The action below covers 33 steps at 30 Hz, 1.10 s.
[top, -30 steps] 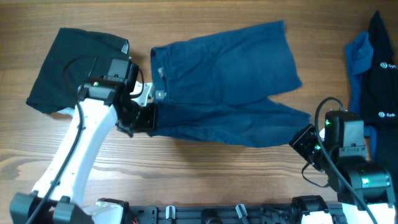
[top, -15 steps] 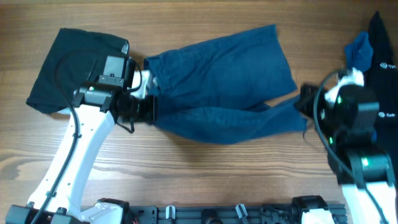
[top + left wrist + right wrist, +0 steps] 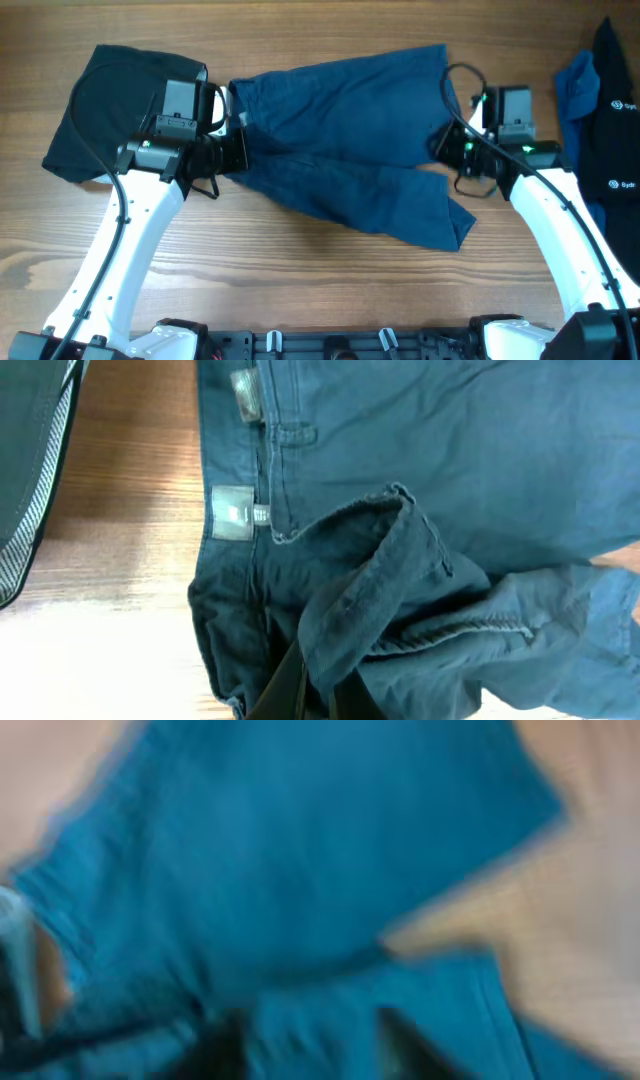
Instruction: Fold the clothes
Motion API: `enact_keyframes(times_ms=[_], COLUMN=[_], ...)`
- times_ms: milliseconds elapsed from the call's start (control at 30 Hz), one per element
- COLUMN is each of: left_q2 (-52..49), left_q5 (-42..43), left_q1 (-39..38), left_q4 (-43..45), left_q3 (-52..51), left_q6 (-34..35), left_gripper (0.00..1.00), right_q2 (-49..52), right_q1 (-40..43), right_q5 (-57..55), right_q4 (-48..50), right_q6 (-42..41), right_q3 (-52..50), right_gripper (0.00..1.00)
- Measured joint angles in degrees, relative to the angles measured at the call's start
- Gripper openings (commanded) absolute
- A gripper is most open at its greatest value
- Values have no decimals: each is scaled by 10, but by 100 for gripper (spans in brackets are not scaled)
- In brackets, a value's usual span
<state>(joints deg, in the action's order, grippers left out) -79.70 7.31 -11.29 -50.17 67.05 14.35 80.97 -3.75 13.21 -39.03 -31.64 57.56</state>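
Note:
I should next carry my left gripper's bunched fold outward over the far corner of the waistband [image 3: 243,91], lying flat, and release it there.
The dark blue denim shorts [image 3: 350,110] lie spread across the middle of the table, waistband to the left. My left gripper [image 3: 237,152] is shut on a bunched fold of cloth at the waistband end; in the left wrist view that fold [image 3: 400,590] rises over the dark fingers [image 3: 285,695]. My right gripper [image 3: 445,150] hovers over the right leg of the shorts. The right wrist view is blurred, but its two dark fingers [image 3: 215,1045] stand apart with blue cloth [image 3: 300,850] lying between them. The lower leg [image 3: 430,215] lies slack on the table.
A black garment [image 3: 120,110] lies at the far left, partly under the left arm. At the right edge a black garment [image 3: 612,120] with white logos lies beside a bright blue one [image 3: 577,88]. Bare wood runs along the front.
Both grippers have moved toward the far side, the left still holding the shorts' waistband end. The right gripper swung left over the leg and its jaws have parted; the leg has dropped flat.

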Motion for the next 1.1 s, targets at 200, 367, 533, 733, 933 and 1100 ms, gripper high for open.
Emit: enact_keyframes(times_ms=[200, 367, 533, 733, 933, 1100], left_q2=[0, 0, 0, 0, 0, 0], left_q5=[-1, -1, -2, -2, -2, -2], left_q1=[0, 0, 0, 0, 0, 0], left_q4=[-5, -9, -15, -16, -17, -24], left_q3=[0, 0, 0, 0, 0, 0], left_q6=[2, 2, 2, 2, 2, 2], left_gripper=[4, 4, 4, 4, 4, 4], right_q2=[57, 143, 189, 194, 136, -59], right_q1=[0, 0, 0, 1, 15, 23], right_q5=[-13, -39, -71, -88, -88, -92], right_q4=[-11, 16, 40, 44, 18, 9], right_q6=[-4, -17, -31, -31, -16, 2], right_q3=[-19, -27, -28, -28, -30, -31], right_gripper=[68, 66, 40, 4, 4, 4])
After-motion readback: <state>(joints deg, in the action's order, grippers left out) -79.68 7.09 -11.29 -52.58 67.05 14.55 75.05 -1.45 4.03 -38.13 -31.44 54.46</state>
